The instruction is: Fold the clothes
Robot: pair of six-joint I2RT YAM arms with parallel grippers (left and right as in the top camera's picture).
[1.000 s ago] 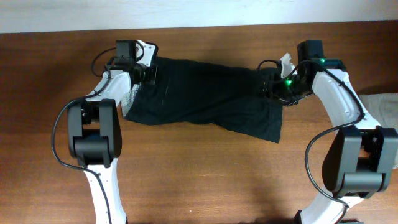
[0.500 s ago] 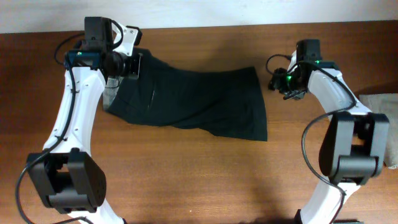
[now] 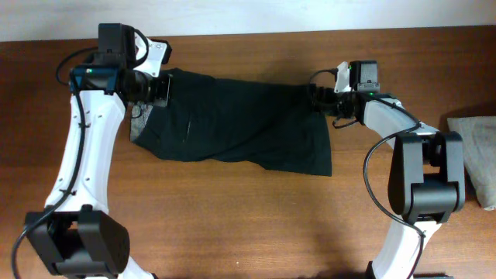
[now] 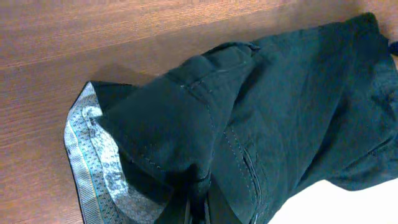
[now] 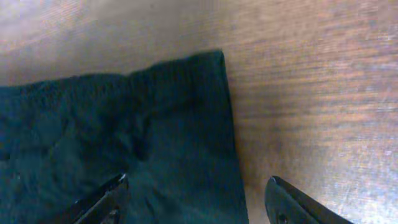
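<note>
I will lower my right gripper toward the left in the overhead view and close on the garment's side edge (image 3: 324,118) (image 5: 240,186), because that edge runs between the open fingers.
The black clothes (image 3: 240,128) lie spread across the back middle of the wooden table, with a light grey lining strip (image 3: 139,118) at the left edge. My left gripper (image 3: 160,89) is shut on the garment's top left corner; in the left wrist view the black fabric (image 4: 261,106) bunches into the jaws (image 4: 200,214) beside the patterned lining (image 4: 93,162). My right gripper (image 3: 322,99) is open at the top right corner; in the right wrist view its fingers (image 5: 196,199) straddle the garment's right edge (image 5: 180,124), not closed on it.
A smaller light grey folded cloth (image 3: 474,151) lies at the table's right edge. The table's back edge and a white wall (image 3: 248,15) run just behind both grippers. Bare wood (image 3: 248,225) lies in front of the garment.
My right gripper opened a little wider and came down and left to the garment's right corner. My left gripper pulled the left corner up and left.
</note>
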